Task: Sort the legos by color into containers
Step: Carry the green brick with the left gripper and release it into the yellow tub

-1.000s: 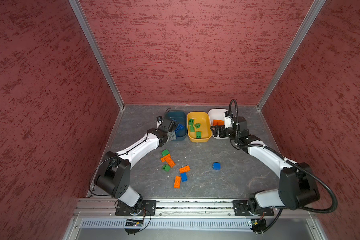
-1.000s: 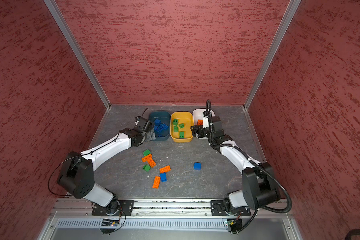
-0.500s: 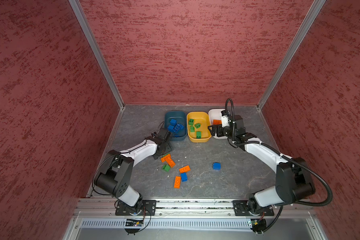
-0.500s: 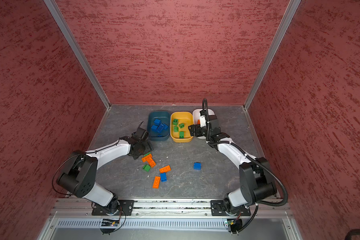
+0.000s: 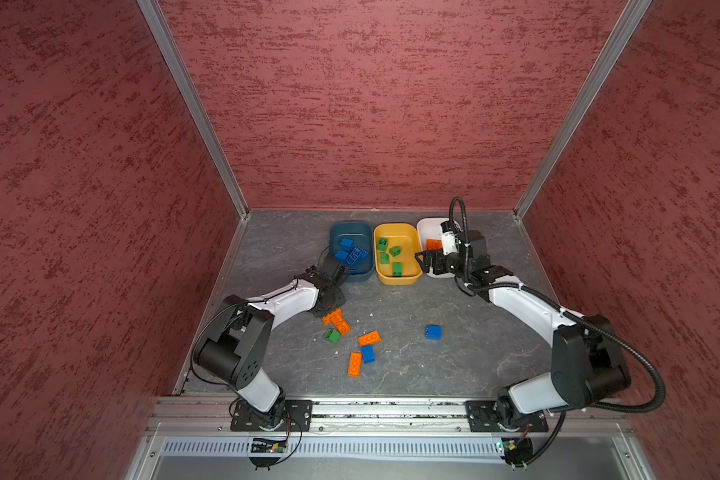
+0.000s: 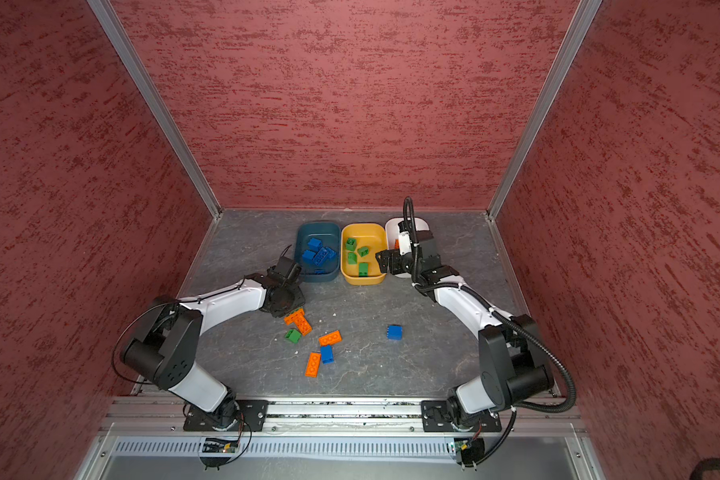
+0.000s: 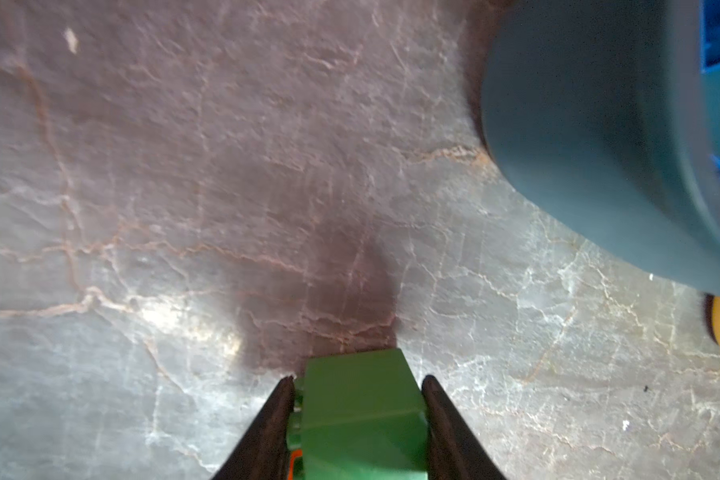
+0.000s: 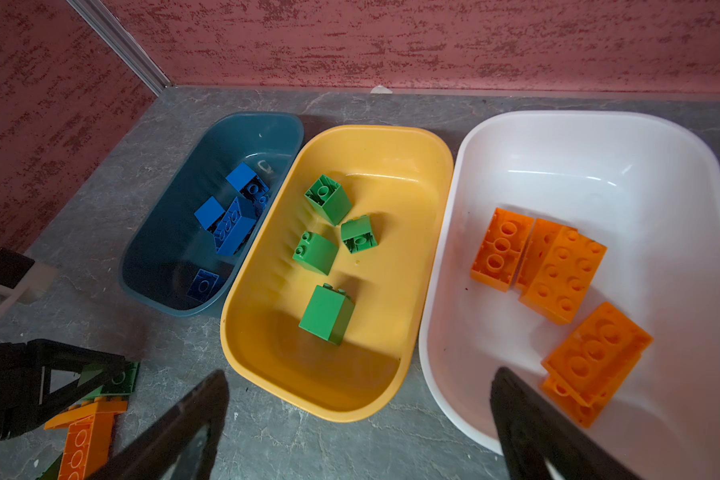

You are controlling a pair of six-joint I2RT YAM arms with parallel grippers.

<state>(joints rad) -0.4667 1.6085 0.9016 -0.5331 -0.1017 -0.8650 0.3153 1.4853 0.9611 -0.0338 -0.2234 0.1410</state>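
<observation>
My left gripper will lift outward over the yellow container [image 5: 407, 257] next and let go of the green lego, because the other green legos are in that container, outward of my gripper.
My left gripper [image 7: 356, 382] is low over the floor, just short of the teal container [image 5: 350, 230], and is shut on a green lego [image 7: 358, 411]. That lego sits beside orange legos [image 5: 337, 321]. My right gripper [image 8: 360, 378] hangs open and empty over the near rims of the yellow container [image 8: 391, 158] and the white container [image 8: 599, 145]. The teal one holds several blue legos [image 8: 233, 220], the yellow one several green [image 8: 327, 311], the white one several orange [image 8: 562, 270]. Loose on the floor lie a green lego [image 5: 332, 336], orange ones [image 5: 368, 338] and blue ones [image 5: 433, 332].
Maroon walls close in the left, back and right sides. A metal rail [image 5: 391, 409] with both arm bases runs along the front. The right arm's black cable [image 5: 460, 216] loops up above the white container. An orange lego [image 5: 354, 364] and a blue one [image 5: 367, 354] lie nearest the front.
My left gripper has drawn back from the teal container, dropped to the loose pile and shut on a green lego. The right gripper has shifted slightly left and stays open.
</observation>
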